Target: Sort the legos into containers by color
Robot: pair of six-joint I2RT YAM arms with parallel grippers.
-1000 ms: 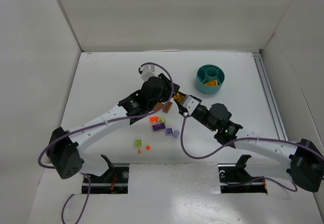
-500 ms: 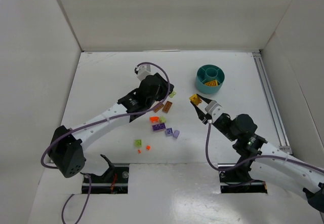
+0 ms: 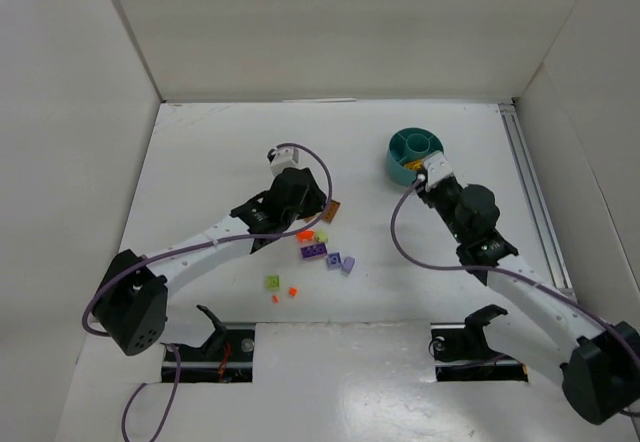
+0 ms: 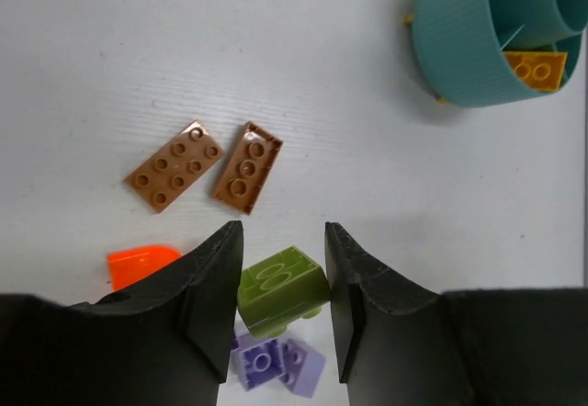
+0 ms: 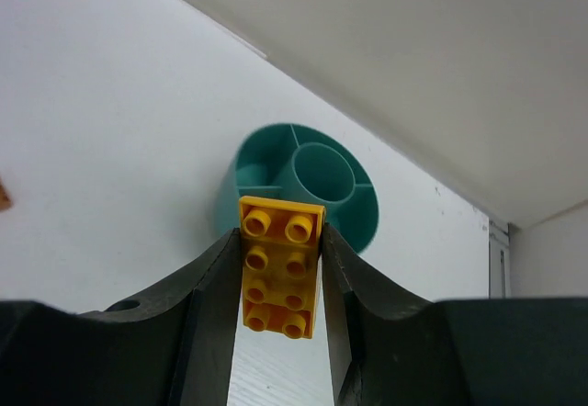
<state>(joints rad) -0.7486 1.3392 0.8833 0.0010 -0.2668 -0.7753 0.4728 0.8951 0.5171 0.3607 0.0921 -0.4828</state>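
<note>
The right gripper turns outward over the dish's rim next and lowers the yellow-orange plate into the dish's near section, then releases it.
The teal dish (image 3: 400, 143) of containers stands at the back right, with a yellow-orange lego (image 4: 534, 68) in one outer compartment. My right gripper (image 3: 420, 174) hovers at the dish's near rim (image 5: 241, 169), shut on a yellow-orange studded plate (image 5: 280, 264). My left gripper (image 3: 317, 218) is over the loose legos at mid-table, shut on a light green brick (image 4: 280, 291) held tilted above a lavender brick (image 4: 276, 365). Two brown plates (image 4: 175, 165) (image 4: 248, 167) lie just ahead of its fingertips, and an orange piece (image 4: 142, 264) lies to their left.
More legos lie in a loose group near the table's middle: orange (image 3: 304, 234), purple (image 3: 313, 251), lavender (image 3: 347, 264), a green one (image 3: 271, 282) and small orange bits (image 3: 293, 290). White walls enclose the table, with a metal rail (image 3: 530, 192) along the right side.
My right gripper has carried the yellow-orange plate from mid-table back and right to the dish. My left gripper, still holding the green brick, has drawn back toward the loose legos.
</note>
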